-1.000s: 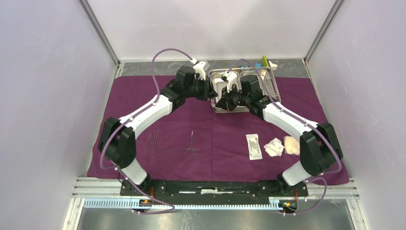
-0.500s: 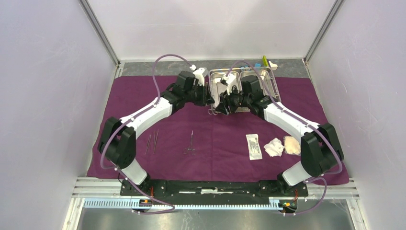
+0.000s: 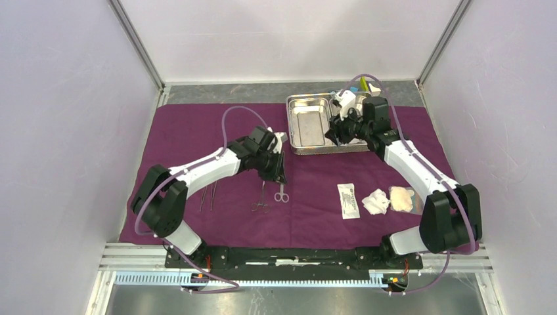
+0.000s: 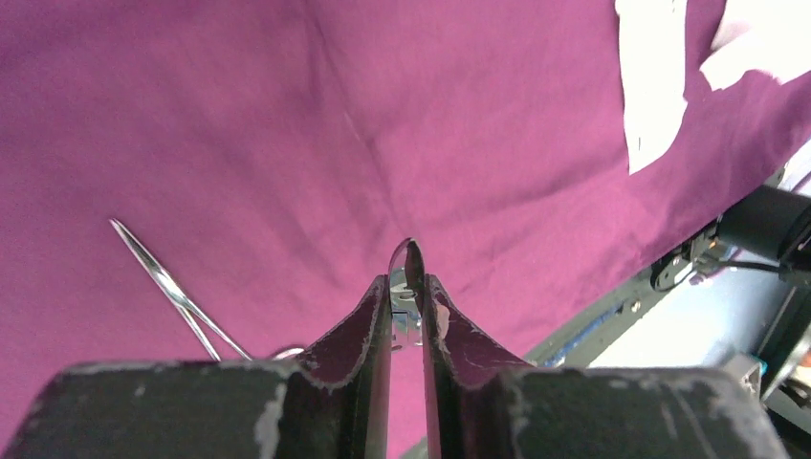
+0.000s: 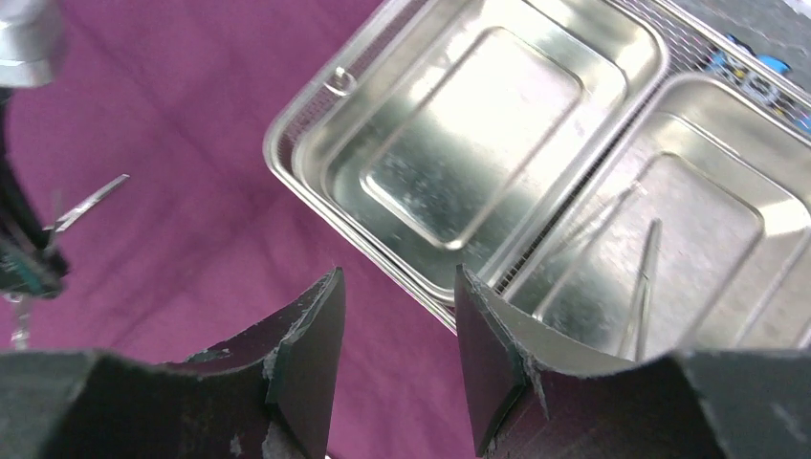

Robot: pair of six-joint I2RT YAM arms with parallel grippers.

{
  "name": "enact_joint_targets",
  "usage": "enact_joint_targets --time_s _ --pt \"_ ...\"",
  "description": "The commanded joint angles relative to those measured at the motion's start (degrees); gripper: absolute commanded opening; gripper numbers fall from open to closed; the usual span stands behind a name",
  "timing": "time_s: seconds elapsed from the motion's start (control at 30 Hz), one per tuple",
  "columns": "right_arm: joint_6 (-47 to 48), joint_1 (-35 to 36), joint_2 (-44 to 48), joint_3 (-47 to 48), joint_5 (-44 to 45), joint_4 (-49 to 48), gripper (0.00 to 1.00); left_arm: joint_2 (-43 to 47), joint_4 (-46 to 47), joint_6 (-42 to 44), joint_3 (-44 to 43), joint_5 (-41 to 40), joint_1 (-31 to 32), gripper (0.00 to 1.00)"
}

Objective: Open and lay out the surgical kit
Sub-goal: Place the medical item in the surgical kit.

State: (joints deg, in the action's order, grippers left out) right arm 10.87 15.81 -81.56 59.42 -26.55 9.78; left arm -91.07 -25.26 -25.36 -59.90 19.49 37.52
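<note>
The left gripper should next move gently back and down to let go of the scissors beside the forceps, since open cloth (image 4: 330, 225) lies below it and slightly toward the base.
The plum cloth (image 3: 197, 131) lies spread over the table. At its far edge stands the steel tray (image 3: 289, 125). My left gripper (image 3: 280, 178) (image 4: 409, 282) is over the middle of the cloth, shut on slim steel scissors (image 3: 281, 195) (image 4: 411, 263) whose ring handles point toward the near edge. Whether they touch the cloth I cannot tell. Just left of them lie scissor-handled forceps (image 3: 261, 197) (image 4: 163, 277). My right gripper (image 3: 337, 128) (image 5: 397, 287) hangs open, holding nothing, at the tray's front rim. A thin steel instrument (image 5: 641, 287) lies in the tray's right compartment (image 5: 708, 210).
Two tweezers (image 3: 208, 195) lie on the cloth at the left. A white packet (image 3: 349, 200) and two gauze pads (image 3: 376, 201) (image 3: 401, 198) lie at the right. A blue block (image 5: 756, 62) and a yellow-green block (image 3: 363, 83) sit behind the tray.
My right gripper has opened and drawn back right, over the tray's right side. My left arm has swung toward the near edge with the scissors, from the tray's front to beside the forceps.
</note>
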Motion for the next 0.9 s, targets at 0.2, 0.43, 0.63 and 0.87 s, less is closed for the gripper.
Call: enact_joint_targets --time_s 0.2,0.43,0.63,0.87 --pt "5.1 -2.9 5.0 -3.8 5.5 -0.6 0.52 1.3 -0.1 -11.5 3.7 1.9 3.2 0.02" --pt "4.7 -3.3 6.7 -5.8 4.4 -1.6 0.52 0.2 -1.2 -12.3 3.0 -0.8 3.2 0.02" --pt "4.2 -3.2 7.2 -6.3 2.8 -1.9 0.52 -1.5 -1.3 -11.8 2.4 -2.3 3.2 0.02" --pt "3.8 -3.3 8.7 -7.7 1.9 -2.5 0.52 -4.1 -2.1 -10.6 0.8 -3.1 3.1 0.02"
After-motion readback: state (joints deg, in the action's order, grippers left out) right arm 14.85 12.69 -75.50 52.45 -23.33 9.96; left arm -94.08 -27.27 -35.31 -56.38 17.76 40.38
